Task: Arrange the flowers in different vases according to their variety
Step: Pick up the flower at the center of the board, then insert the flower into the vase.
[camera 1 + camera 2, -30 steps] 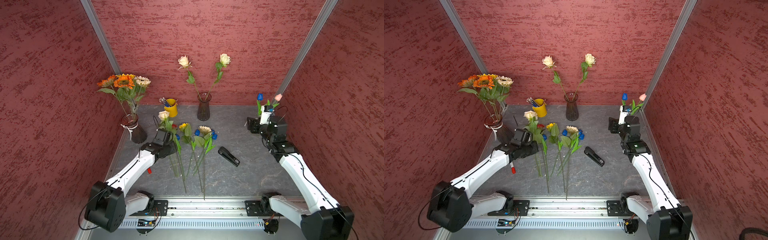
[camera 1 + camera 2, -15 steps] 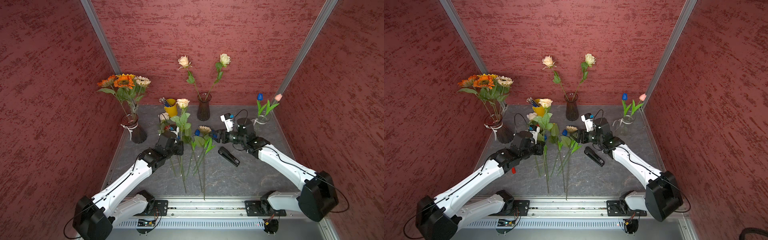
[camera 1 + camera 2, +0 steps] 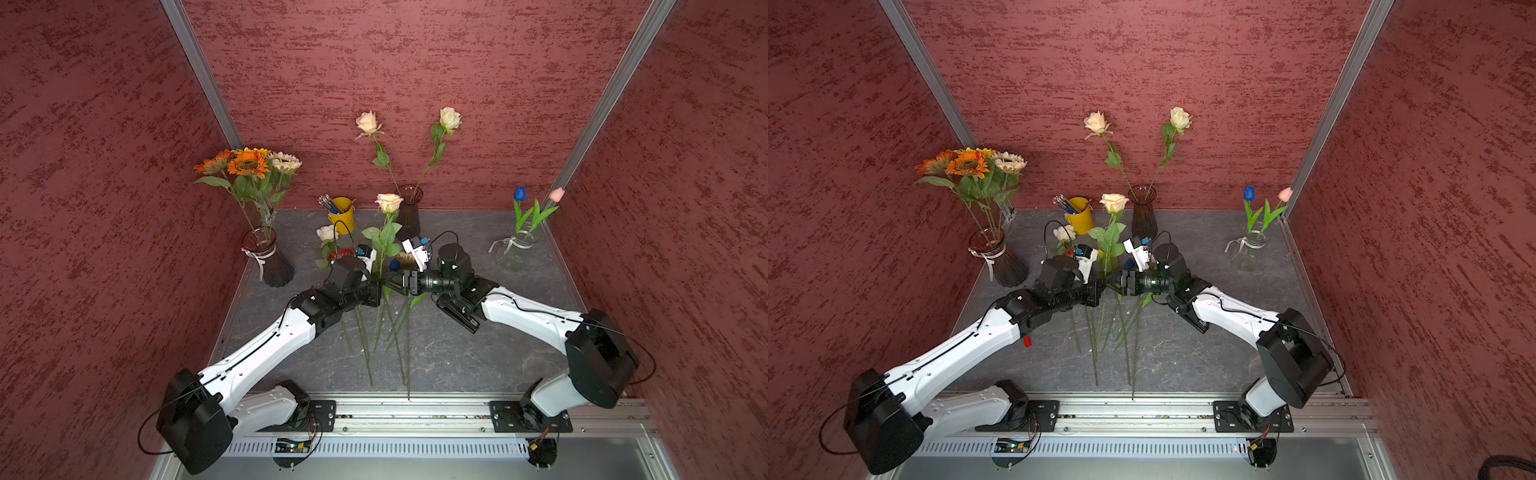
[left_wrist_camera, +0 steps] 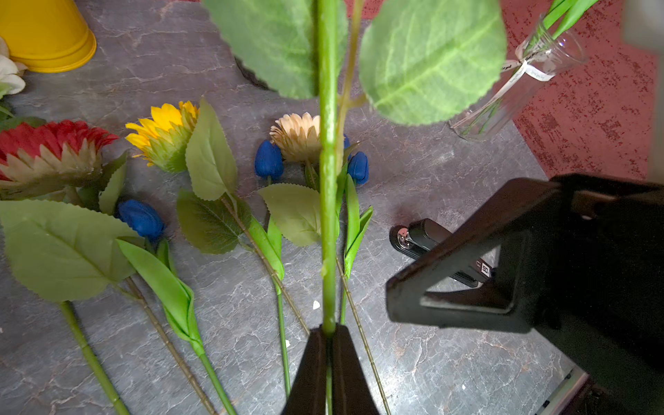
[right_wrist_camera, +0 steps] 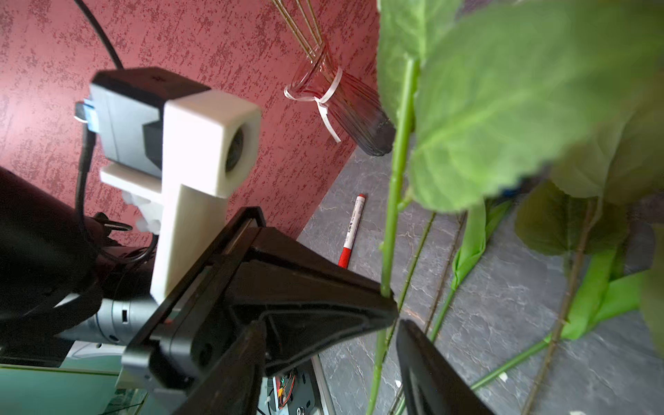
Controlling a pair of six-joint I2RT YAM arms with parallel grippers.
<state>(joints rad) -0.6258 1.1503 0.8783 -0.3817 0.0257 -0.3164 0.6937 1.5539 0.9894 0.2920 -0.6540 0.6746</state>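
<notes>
My left gripper should rise next, carry the cream rose's stem outward over the opening of the back dark vase (image 3: 409, 212), then lower and release it, because roses stand at that opening.
My left gripper (image 4: 328, 332) is shut on the green stem (image 4: 327, 179) of a cream rose (image 3: 388, 202), holding it upright over the table's middle. My right gripper (image 5: 331, 323) nears it from the right (image 3: 392, 282), open, its fingertips just short of the stem (image 5: 381, 341) and the left fingertips. The ribboned dark vase (image 3: 268, 262) at the left holds sunflowers (image 3: 249, 164). Two roses (image 3: 368, 122) stand in the back dark vase (image 3: 409, 212). The clear vase (image 3: 515, 249) at the right holds a blue tulip (image 3: 520, 193) and a pink one (image 3: 557, 194). On the table lie a white rose (image 3: 327, 233), red (image 4: 46, 151), yellow (image 4: 165, 133) and cream (image 4: 298, 134) sunflowers, and blue tulips (image 4: 268, 163).
A yellow bucket (image 3: 343, 212) of pens stands at the back, left of the middle vase. A black stapler (image 3: 457, 311) lies under my right arm. A red-capped marker (image 3: 1027, 341) lies by my left forearm. Red walls close in on three sides.
My left arm has raised the cream rose upright. My right arm has swung from the clear vase to the centre and brought its jaws close to the stem, narrowing a little.
</notes>
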